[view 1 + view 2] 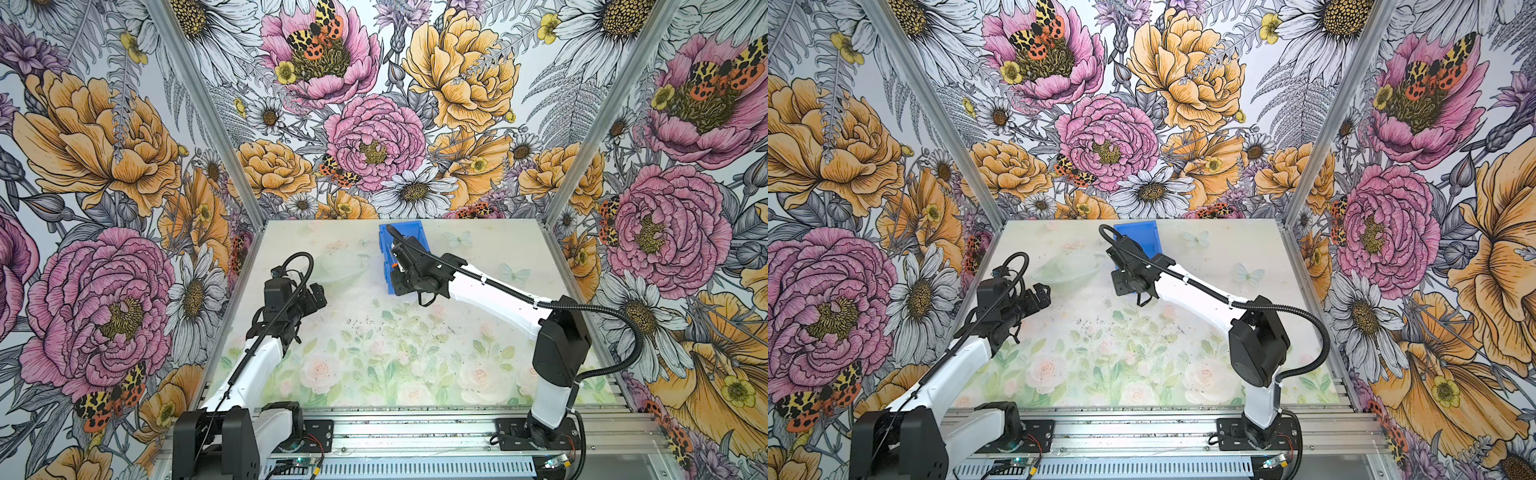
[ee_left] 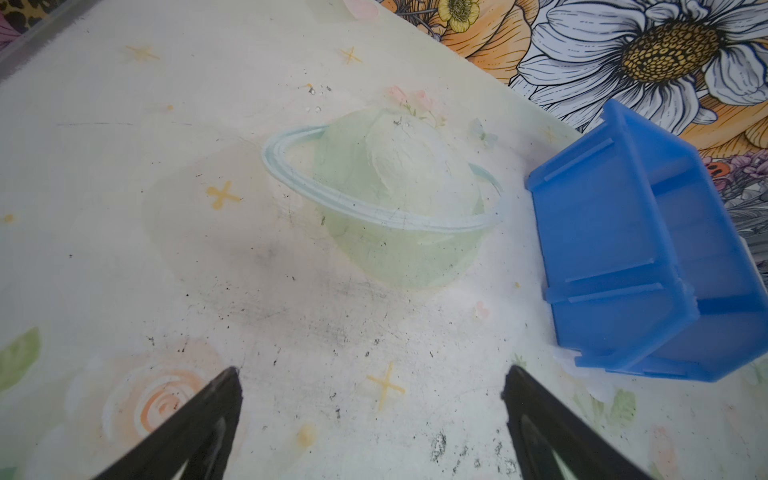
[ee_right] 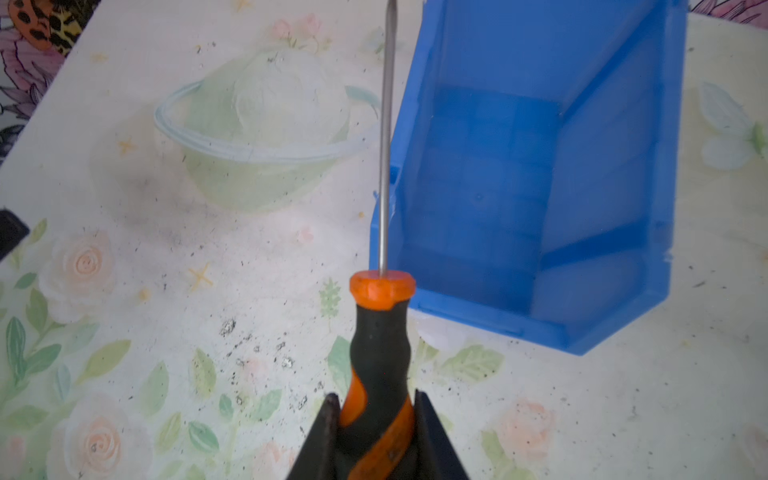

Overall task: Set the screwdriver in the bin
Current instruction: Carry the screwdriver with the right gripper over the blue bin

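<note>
My right gripper needs to move outward and lower between the bin's sides to release the screwdriver's handle, as the bin's empty bottom lies outward of my right gripper and below.
The screwdriver [image 3: 380, 332] has an orange-and-black handle and a thin metal shaft. My right gripper [image 3: 376, 401] is shut on the handle. The shaft points past the near left corner of the blue bin [image 3: 615, 137], along its left wall. The bin's inside shows nothing in it. In both top views the bin [image 1: 405, 232] [image 1: 1142, 237] stands at the back middle of the table, with the right gripper [image 1: 397, 259] above its near left part. A bit of the orange handle [image 1: 393, 265] shows there. My left gripper [image 2: 372, 374] [image 1: 318, 293] hangs open over bare table, left of the bin [image 2: 598, 232].
The table mat carries flat prints: a pale green ringed planet [image 2: 386, 195] between the left gripper and the bin, roses and leaves nearer the front. Flowered walls close the back and both sides. An aluminium rail [image 1: 415, 428] with the arm bases runs along the front.
</note>
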Motion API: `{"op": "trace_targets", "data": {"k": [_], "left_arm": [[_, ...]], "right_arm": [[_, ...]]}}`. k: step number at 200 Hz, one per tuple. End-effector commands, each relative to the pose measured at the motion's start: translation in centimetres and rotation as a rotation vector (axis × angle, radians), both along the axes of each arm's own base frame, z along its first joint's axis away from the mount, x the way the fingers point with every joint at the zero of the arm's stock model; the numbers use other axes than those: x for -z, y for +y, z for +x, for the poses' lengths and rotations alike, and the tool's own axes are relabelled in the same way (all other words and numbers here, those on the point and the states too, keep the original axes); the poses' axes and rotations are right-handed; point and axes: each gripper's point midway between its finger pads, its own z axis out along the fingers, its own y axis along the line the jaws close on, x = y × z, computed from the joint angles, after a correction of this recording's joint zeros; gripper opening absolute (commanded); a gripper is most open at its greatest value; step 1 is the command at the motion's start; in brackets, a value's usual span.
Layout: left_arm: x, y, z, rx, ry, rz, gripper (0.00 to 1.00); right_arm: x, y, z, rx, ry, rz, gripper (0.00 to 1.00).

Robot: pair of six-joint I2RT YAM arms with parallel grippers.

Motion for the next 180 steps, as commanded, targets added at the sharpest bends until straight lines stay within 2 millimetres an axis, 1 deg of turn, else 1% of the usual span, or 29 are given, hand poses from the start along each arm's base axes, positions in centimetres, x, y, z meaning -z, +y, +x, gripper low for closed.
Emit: {"op": "trace_targets", "data": {"k": [1,15,40,55,69,106,139,156,180], "left_arm": [[-2.6,-0.4,1.2,0.024,-0.077,0.035,0.99],[-3.0,-0.8,1.2,0.042,-0.080,0.044,0.99],[-3.7,-1.4,1.0,0.073,-0.100,0.047,0.99],[-4.2,-2.0,0.9,0.108,-0.116,0.038,0.99],[-4.9,-3.1,0.9,0.160,-0.141,0.027,0.99],[-7.1,-6.5,0.6,0.311,-0.236,-0.026,0.99],[-7.4,-9.1,0.3,0.419,-0.259,-0.069,0.99],[-7.4,-9.8,0.1,0.443,-0.261,-0.067,0.99],[-7.6,-10.0,-0.3,0.448,-0.268,-0.073,0.99]], "right_arm": [[-0.1,-1.0,3.3,0.081,-0.016,0.015,0.00],[0.2,-1.2,4.8,0.105,-0.015,0.020,0.00],[0.7,-0.9,7.2,0.108,-0.027,0.014,0.00],[1.2,-0.8,8.2,0.111,-0.024,0.016,0.00],[1.8,-0.8,8.9,0.114,-0.018,0.015,0.00],[3.5,-0.6,9.8,0.108,0.003,0.004,0.00],[5.8,-0.3,10.2,0.094,0.033,-0.019,0.00],[7.0,-0.3,10.5,0.091,0.047,-0.032,0.00],[8.4,-0.5,10.9,0.109,0.076,-0.026,0.00]]}}
